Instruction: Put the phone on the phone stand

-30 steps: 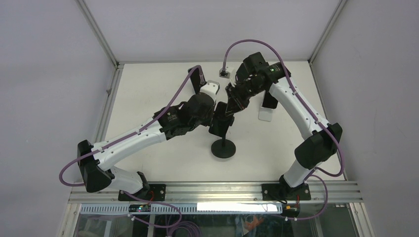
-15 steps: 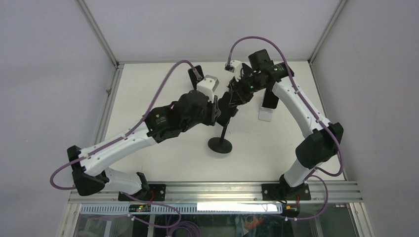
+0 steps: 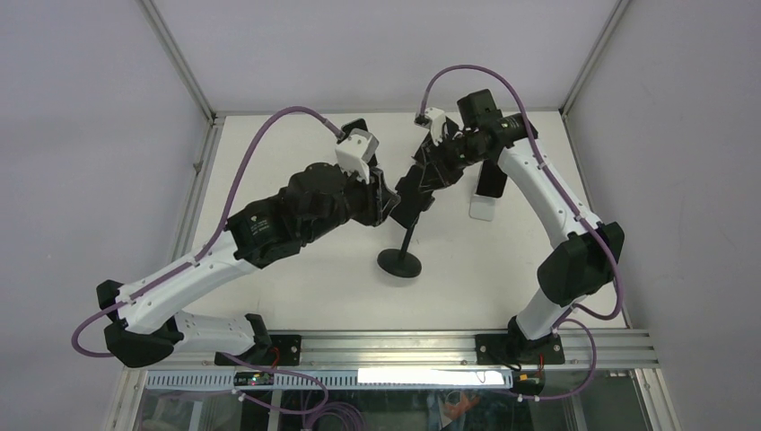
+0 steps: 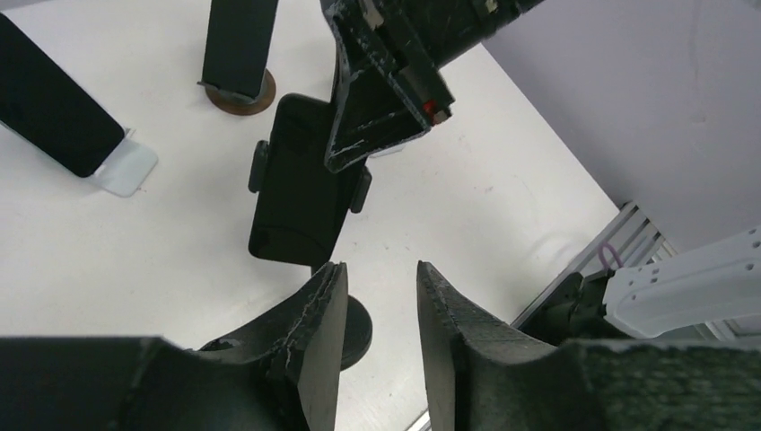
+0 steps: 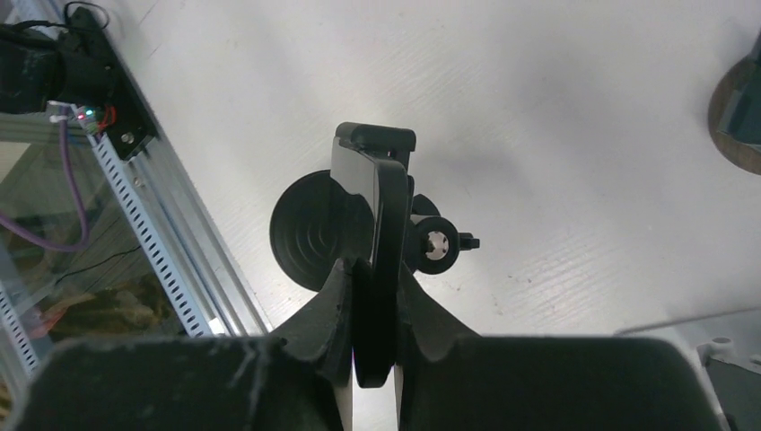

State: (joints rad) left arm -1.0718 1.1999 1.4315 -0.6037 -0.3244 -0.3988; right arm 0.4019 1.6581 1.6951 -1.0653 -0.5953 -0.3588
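Next, my right gripper carries the phone and phone stand past the white stand and releases them, as free tabletop lies to the gripper's right in the top view.
The black phone (image 4: 301, 189) sits in the side clamps of the phone stand (image 3: 400, 262), a thin post on a round black base (image 4: 359, 328). My right gripper (image 5: 375, 269) is shut on the phone's upper edge, seen edge-on in the right wrist view, with the stand's clamp (image 5: 377, 139) and base (image 5: 314, 229) beyond it. In the top view the right gripper (image 3: 424, 172) is above the stand. My left gripper (image 4: 381, 278) is open and empty, just short of the phone's lower end; in the top view the left gripper (image 3: 388, 199) is left of the stand head.
A second black phone leans on a white stand (image 3: 485, 196) at the back right, also in the left wrist view (image 4: 54, 112). A third black phone on a round brown stand (image 4: 238, 54) stands behind. The aluminium rail (image 3: 386, 346) runs along the near edge.
My left gripper has let go of the stand post, opened and pulled back up and to the left. The stand base shifted slightly left. The right gripper still holds the phone.
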